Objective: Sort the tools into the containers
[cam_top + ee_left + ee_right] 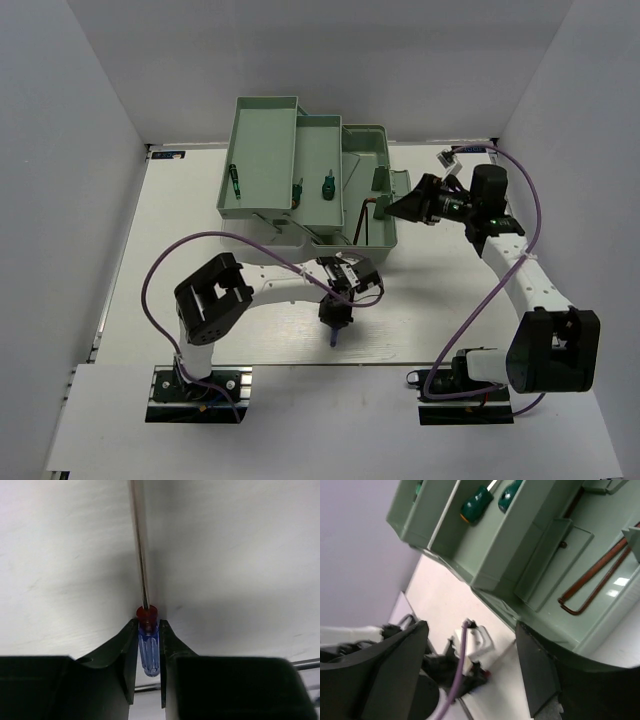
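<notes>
I need to lift my left gripper, cross outward and left in the top view, then lower and release on the bare tray bottom beside the green tool [234, 181].
My left gripper [335, 318] points down at the table in front of the toolbox [372, 150]. It is shut on the blue handle of a thin precision screwdriver [149, 650]. The screwdriver's steel shaft [141, 550] runs away from the jaws over the white table. My right gripper [406, 206] is open and empty, hovering at the toolbox's right end. Two stubby green-handled screwdrivers [476, 502] [509, 494] lie in the middle tray [318, 135]. A brownish L-shaped hex key [592, 582] lies in the base compartment [620, 535]. A small green tool [234, 181] lies in the left tray [262, 115].
The open toolbox's trays step up to the left, standing at the back middle of the white table [450, 300]. Grey walls enclose the table on three sides. The left arm's purple cable [200, 240] loops over the table's left half. The left arm's wrist [472, 650] shows between my right fingers.
</notes>
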Available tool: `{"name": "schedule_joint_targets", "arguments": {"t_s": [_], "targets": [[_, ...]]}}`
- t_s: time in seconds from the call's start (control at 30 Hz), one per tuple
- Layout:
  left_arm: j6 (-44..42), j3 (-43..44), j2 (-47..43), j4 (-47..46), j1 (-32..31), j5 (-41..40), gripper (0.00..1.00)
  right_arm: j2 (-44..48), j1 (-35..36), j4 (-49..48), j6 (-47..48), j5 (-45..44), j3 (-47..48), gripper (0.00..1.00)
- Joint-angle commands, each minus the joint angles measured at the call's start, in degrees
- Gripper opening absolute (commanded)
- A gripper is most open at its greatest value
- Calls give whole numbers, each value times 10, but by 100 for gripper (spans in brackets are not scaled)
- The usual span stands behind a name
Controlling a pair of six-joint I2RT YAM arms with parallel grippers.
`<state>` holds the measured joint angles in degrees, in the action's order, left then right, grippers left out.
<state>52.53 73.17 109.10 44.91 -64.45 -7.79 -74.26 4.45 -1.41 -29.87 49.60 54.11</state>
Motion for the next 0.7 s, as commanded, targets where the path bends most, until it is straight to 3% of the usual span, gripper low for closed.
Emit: {"name": "schedule_joint_targets", "arguments": {"t_s": [0.0, 0.07, 0.13, 0.17, 0.2, 0.23, 0.3, 0.4, 0.43, 0.5, 0.57, 0.63, 0.67], "targets": [[-52, -19, -8, 47, -10, -35, 0, 27, -9, 87, 109, 33, 19, 77], [-73, 16, -70, 47, -10, -51, 0, 30, -14, 157, 204, 33, 29, 82], [-105, 69, -114, 54, 9, -69, 0, 31, -19, 191, 255, 28, 44, 70], [-117, 109, -149, 60, 16, -112, 0, 32, -21, 239, 331, 31, 54, 53], [-131, 131, -162, 69, 25, -135, 0, 30, -22, 251, 354, 30, 56, 1], [-132, 153, -170, 94, 51, -160, 0, 31, -24, 261, 368, 25, 56, 0], [-147, 212, -175, 112, 82, -222, 0, 35, -26, 284, 415, 13, 48, 0], [-177, 256, -188, 91, 150, -252, 0, 43, -26, 279, 427, -10, 23, 0], [-197, 266, -188, 64, 185, -252, 0, 40, -26, 286, 435, -12, 21, 16], [-220, 304, -174, 42, 222, -246, 0, 23, -25, 334, 468, -5, 31, 90], [-250, 367, -145, 35, 275, -231, 0, 7, -23, 362, 517, 38, 56, 91], [-265, 413, -86, 48, 307, -214, 0, -38, -24, 462, 585, 65, 84, 91], [-276, 453, -52, 55, 333, -208, 0, -67, -21, 534, 647, 100, 133, 75]]}}
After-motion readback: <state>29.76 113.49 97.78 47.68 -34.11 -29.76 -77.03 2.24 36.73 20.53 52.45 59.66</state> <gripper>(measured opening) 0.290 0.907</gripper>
